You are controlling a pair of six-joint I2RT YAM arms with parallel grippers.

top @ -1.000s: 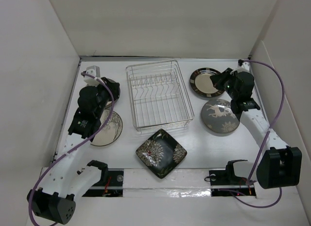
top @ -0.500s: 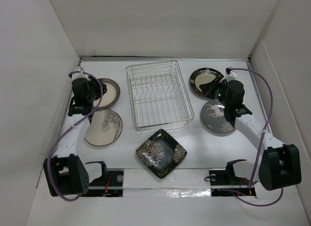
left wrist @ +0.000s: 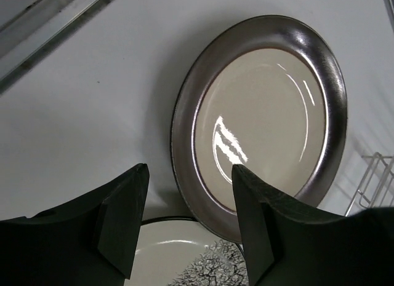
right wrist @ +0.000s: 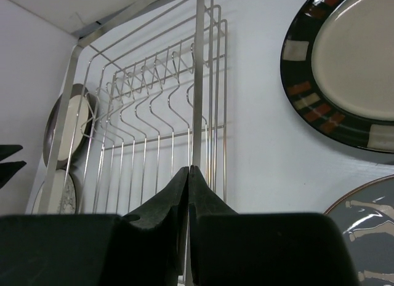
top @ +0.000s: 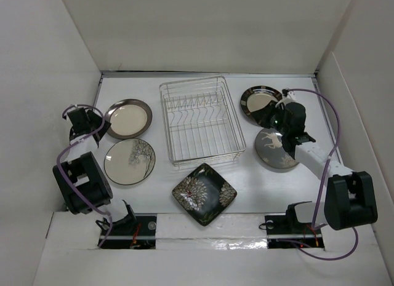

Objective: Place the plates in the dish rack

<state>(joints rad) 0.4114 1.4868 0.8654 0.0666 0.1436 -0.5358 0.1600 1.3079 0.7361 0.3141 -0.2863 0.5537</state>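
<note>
To get the dark-rimmed plate, my left gripper should lower onto the plate's rim facing the side first, as that rim lines up between the gripper's fingers.
The dish rack (top: 198,120) stands empty at mid-table, its wire tines (right wrist: 148,107) filling the right wrist view. Left of it lie a dark-rimmed round plate with a pale centre (top: 128,118) and a cream plate with a branch pattern (top: 129,162). A black square flowered plate (top: 204,194) lies in front. Right of the rack lie a black-rimmed plate with coloured patches (top: 258,103) and a grey deer plate (top: 278,149). My left gripper (top: 79,120) sits at the table's left edge, open (left wrist: 189,172) and empty, facing the dark-rimmed plate (left wrist: 265,107). My right gripper (top: 273,120) hovers between the two right plates, shut (right wrist: 188,169) on nothing.
White walls enclose the table on the left, back and right. A metal strip (left wrist: 49,27) runs along the table's back edge. Both arm bases and purple cables (top: 326,169) occupy the near edge.
My left arm has pulled back to the left edge, uncovering the dark-rimmed plate, and its jaws have opened. My right arm has shifted a little toward the near side.
</note>
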